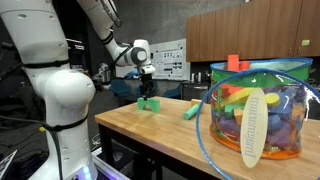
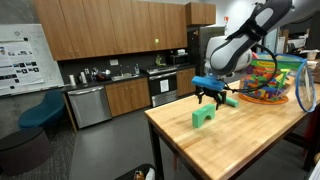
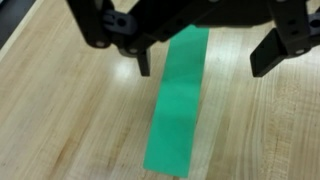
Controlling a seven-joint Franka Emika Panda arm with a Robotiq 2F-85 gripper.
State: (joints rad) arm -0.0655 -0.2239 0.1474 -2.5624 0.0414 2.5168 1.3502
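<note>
I will lower my gripper next over its middle (image 2: 208,109) (image 3: 187,48) and close there, because the long green block already runs between my wide-open fingers.
A green block (image 3: 178,110) lies on the wooden table (image 3: 60,110) directly under my gripper (image 3: 205,65). In the wrist view it runs as a long green strip between the two black fingers (image 3: 143,62), which stand wide apart with nothing gripped. In both exterior views the gripper (image 1: 147,84) (image 2: 209,97) hovers just above the green block (image 1: 149,103) (image 2: 204,117), near the table's end. It is open and does not touch the block.
A second green piece (image 1: 192,111) (image 2: 231,101) lies on the table further in. A clear bag full of coloured toy pieces (image 1: 258,108) (image 2: 272,80) stands beyond it. The table edge (image 2: 165,135) drops off close to the block.
</note>
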